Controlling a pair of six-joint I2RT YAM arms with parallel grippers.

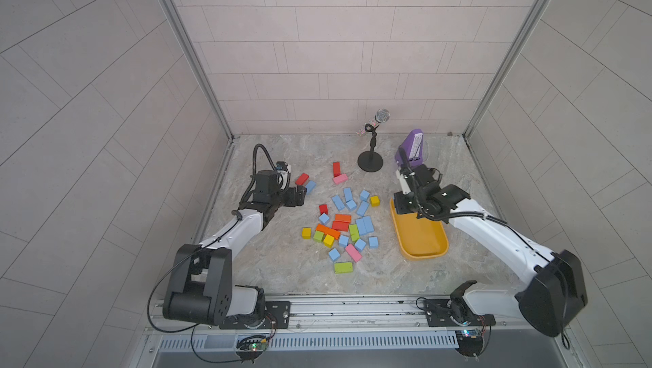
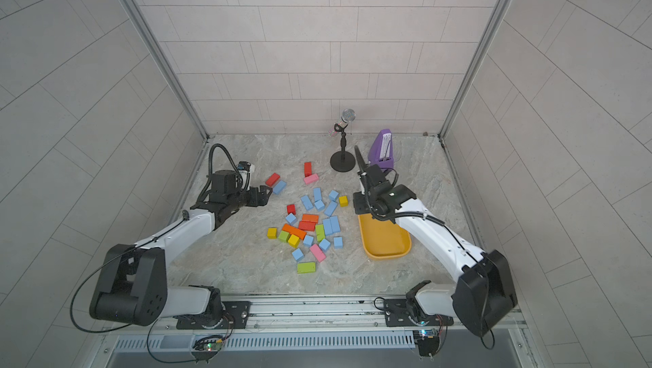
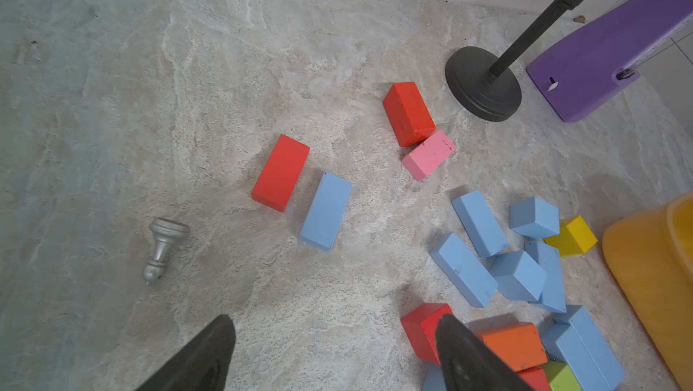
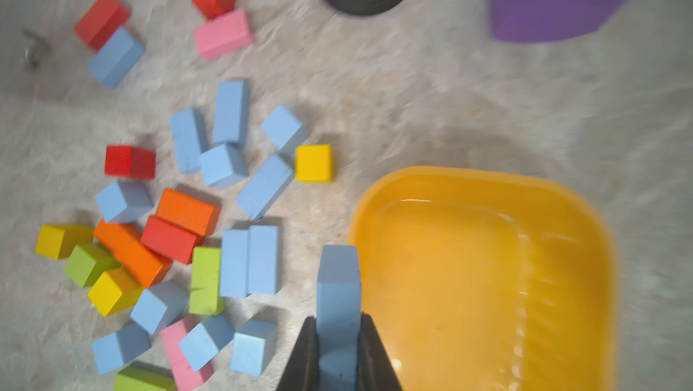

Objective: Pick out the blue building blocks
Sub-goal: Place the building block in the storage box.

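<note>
The orange tray's rim on the pile's side lies below my right gripper, so next I will move the gripper away from the pile and down to release the long blue block.
Several blue building blocks [image 1: 364,225] lie in a loose pile mid-table among other colours, in both top views [image 2: 331,208]. One blue brick [image 3: 325,211] lies apart beside a red brick, ahead of my left gripper [image 3: 333,319]. That gripper is open and holds nothing, and in a top view it [image 1: 300,196] hovers left of the pile. My right gripper [image 4: 337,318] is shut on a long blue block [image 4: 338,280], held over the pile-side rim of the orange tray [image 4: 487,183]. Nothing lies in the part of the tray that shows.
Red, orange, yellow, green and pink blocks [image 1: 352,252] are mixed into the pile. A black microphone stand [image 1: 370,163] and a purple metronome [image 1: 413,145] stand at the back. A small silver pawn-shaped piece [image 3: 163,248] lies on the marble surface near the left gripper.
</note>
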